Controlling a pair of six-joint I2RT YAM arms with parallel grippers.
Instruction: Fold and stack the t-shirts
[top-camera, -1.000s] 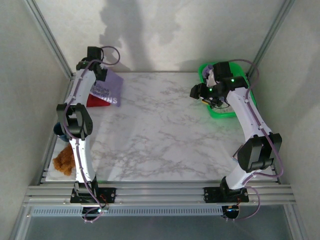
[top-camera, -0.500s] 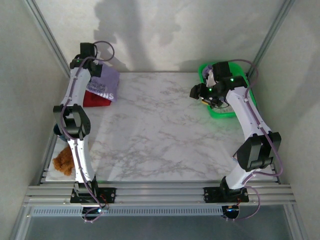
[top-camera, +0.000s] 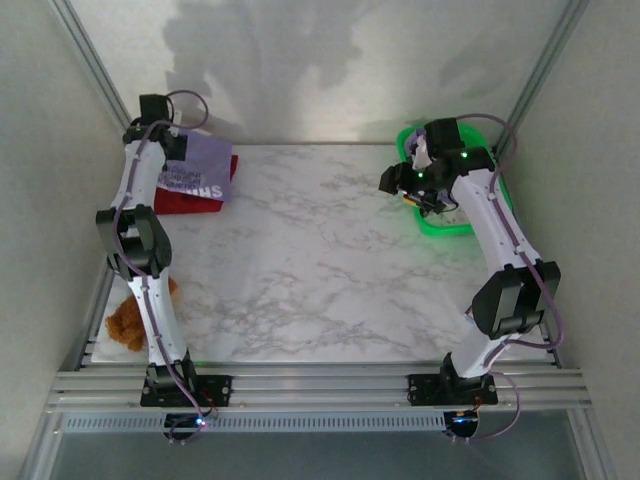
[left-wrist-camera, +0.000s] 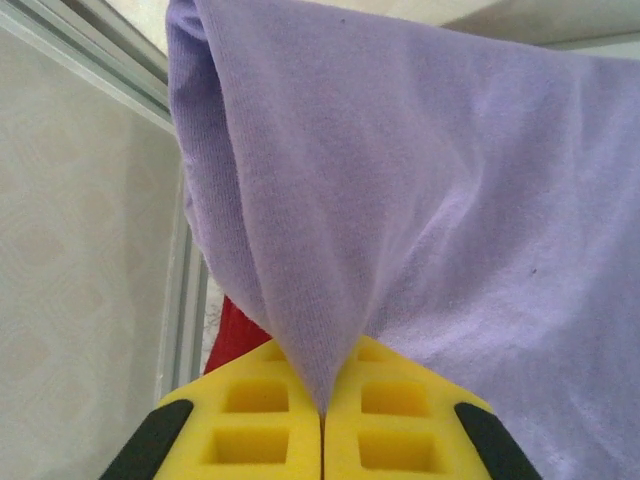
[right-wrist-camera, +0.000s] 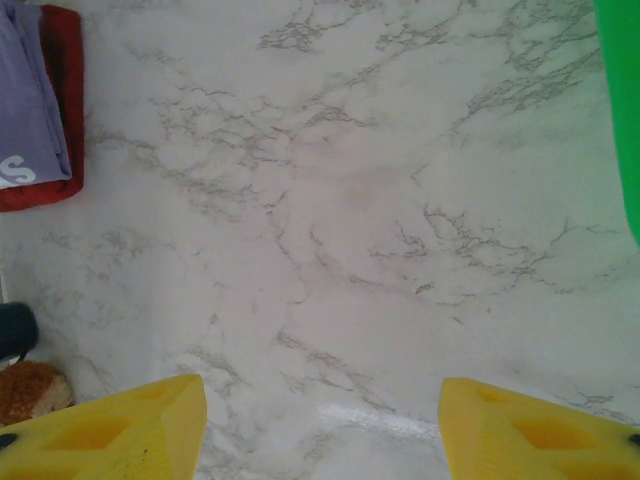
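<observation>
The fold of the lavender t-shirt is pinched in my left gripper. My left gripper will next bring it down toward the side, then let go over a part of the red t-shirt (top-camera: 195, 202) (left-wrist-camera: 236, 335).
A lavender t-shirt (top-camera: 198, 170) with white lettering lies draped over a folded dark red t-shirt (top-camera: 195, 202) at the table's far left corner. My left gripper (top-camera: 168, 147) hangs over the shirt's back left edge. In the left wrist view its yellow fingers (left-wrist-camera: 262, 420) are shut on a pinched fold of the lavender cloth (left-wrist-camera: 420, 190), with a strip of the red t-shirt (left-wrist-camera: 236, 335) below. My right gripper (top-camera: 392, 185) hovers beside the green basket, open, with bare marble between its fingers (right-wrist-camera: 130, 430).
The green basket (top-camera: 447, 222) stands at the far right with pale things in it. A brown fuzzy toy (top-camera: 125, 322) lies at the left edge near the left arm. Metal frame posts and walls close in the far corners. Marble tabletop (top-camera: 320, 270) spreads between the arms.
My left gripper has moved left and back toward the corner, dragging the lavender t-shirt over the red one, where it lies flatter. The right arm has stayed still.
</observation>
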